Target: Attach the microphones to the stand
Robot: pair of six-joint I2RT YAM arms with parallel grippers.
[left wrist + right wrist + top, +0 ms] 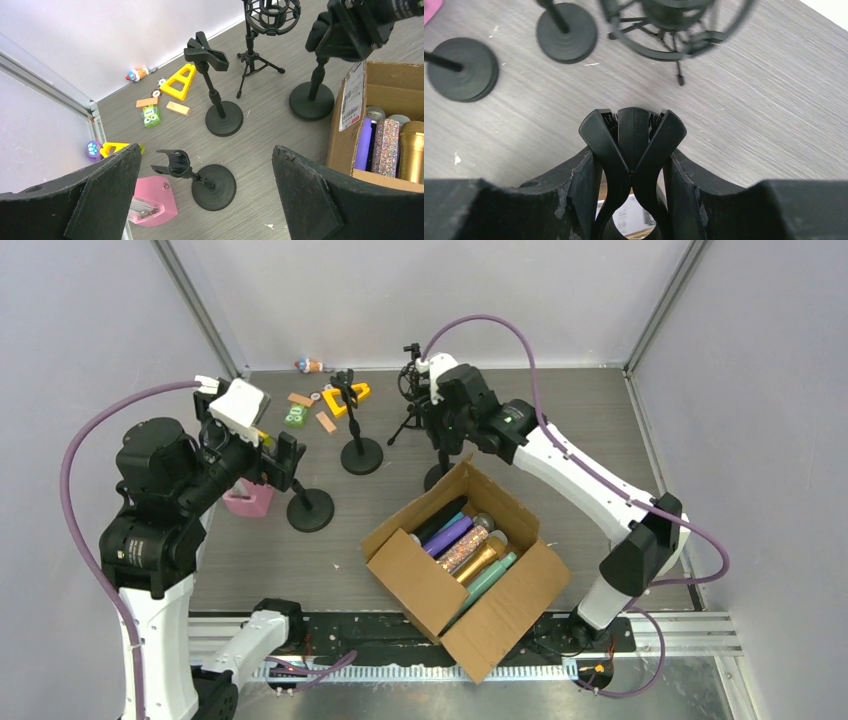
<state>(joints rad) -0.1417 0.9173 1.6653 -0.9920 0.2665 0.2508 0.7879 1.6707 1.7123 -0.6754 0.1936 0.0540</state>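
My right gripper moves the stand outward and toward the right in the top view onto open floor (pixel 781 95) next, since the stand's base crowds the box.
Several microphones (pixel 467 546) lie in an open cardboard box (pixel 415 580); black, purple, silver-glitter, gold and mint green ones show. The left wrist view catches the purple, glitter and gold ones (pixel 385 148). My right gripper (pixel 441 426) is behind the box, shut on a black stand (pixel 437 477) just below its spring clamp (pixel 632 132); the clamp's handles are spread. My left gripper (pixel 206 150) hangs wide open and holds nothing, above a low stand with a round clip (pixel 175 164), seen from the top camera as the stand (pixel 310 510) at the left.
A third stand with a clamp (pixel 360 454) and a tripod shock mount (pixel 410 390) stand at the back. A pink block (pixel 248 502) lies by the left stand. Small toys, a yellow triangle (pixel 352 395) and wooden blocks lie at the back left.
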